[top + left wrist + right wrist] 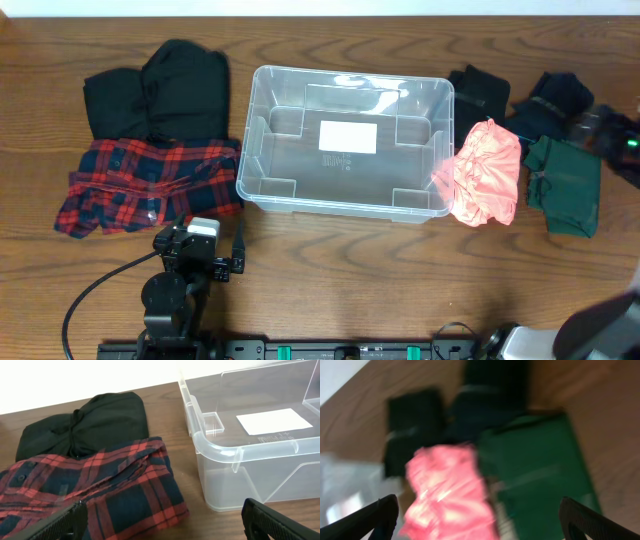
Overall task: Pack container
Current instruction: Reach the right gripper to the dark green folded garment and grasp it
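The robot's right gripper should next lower its open fingers onto the edge of the green garment below, away from the pink garment, where bare tabletop borders that edge.
The clear plastic container stands in the middle of the table with a white label on its base and nothing else inside. It also shows in the left wrist view. My left gripper is open and empty, low near the front edge, facing the red plaid shirt and the container's front left corner; its fingers frame the left wrist view. My right gripper is blurred at the far right, over the garments there. It is open and empty in the right wrist view, above the pink garment and the green garment.
Left of the container lie a red plaid shirt and a black garment. Right of it lie a pink garment, a green garment, a black garment and a dark one.
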{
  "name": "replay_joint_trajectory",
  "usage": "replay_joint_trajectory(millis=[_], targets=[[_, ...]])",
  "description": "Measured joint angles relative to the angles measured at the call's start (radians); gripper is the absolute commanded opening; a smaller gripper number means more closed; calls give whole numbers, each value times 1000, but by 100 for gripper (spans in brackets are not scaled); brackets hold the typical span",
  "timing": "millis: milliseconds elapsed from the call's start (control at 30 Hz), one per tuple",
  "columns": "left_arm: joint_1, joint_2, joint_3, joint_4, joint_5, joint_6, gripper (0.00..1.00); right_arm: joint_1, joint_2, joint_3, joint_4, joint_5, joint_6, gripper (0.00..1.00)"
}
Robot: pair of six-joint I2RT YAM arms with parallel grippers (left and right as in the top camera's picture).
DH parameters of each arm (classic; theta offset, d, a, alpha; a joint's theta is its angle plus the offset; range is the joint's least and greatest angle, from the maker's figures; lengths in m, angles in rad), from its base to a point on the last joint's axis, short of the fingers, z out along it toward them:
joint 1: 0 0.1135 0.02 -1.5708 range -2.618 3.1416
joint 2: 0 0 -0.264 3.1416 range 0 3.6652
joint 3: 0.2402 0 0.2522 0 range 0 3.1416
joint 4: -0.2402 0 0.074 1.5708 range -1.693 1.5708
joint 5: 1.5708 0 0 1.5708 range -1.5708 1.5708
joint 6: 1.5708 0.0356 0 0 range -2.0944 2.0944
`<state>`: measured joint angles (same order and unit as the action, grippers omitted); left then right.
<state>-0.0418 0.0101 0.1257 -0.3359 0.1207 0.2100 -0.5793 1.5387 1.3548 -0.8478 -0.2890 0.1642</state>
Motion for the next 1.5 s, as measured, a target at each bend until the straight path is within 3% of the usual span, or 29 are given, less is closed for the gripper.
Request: replay_joint_trajectory(millis=[300,700,833,1033,1133,1500], targets=[[0,0,0,0,0,0,98,-240,225,1,64,-82,-77,95],[0,0,0,0,0,0,98,-256,473,2,41,-97,-202,97],[0,0,0,0,0,0,98,-256,494,6,41,-143,-249,83],[0,0,0,0,0,0,98,-253,504,6,20,-175,-284,27],[0,0,0,0,0,0,98,-253,504,6,-3,-182,-284,12],[0,0,0,0,0,0,98,-207,443,4,-56,-258,-275,9]])
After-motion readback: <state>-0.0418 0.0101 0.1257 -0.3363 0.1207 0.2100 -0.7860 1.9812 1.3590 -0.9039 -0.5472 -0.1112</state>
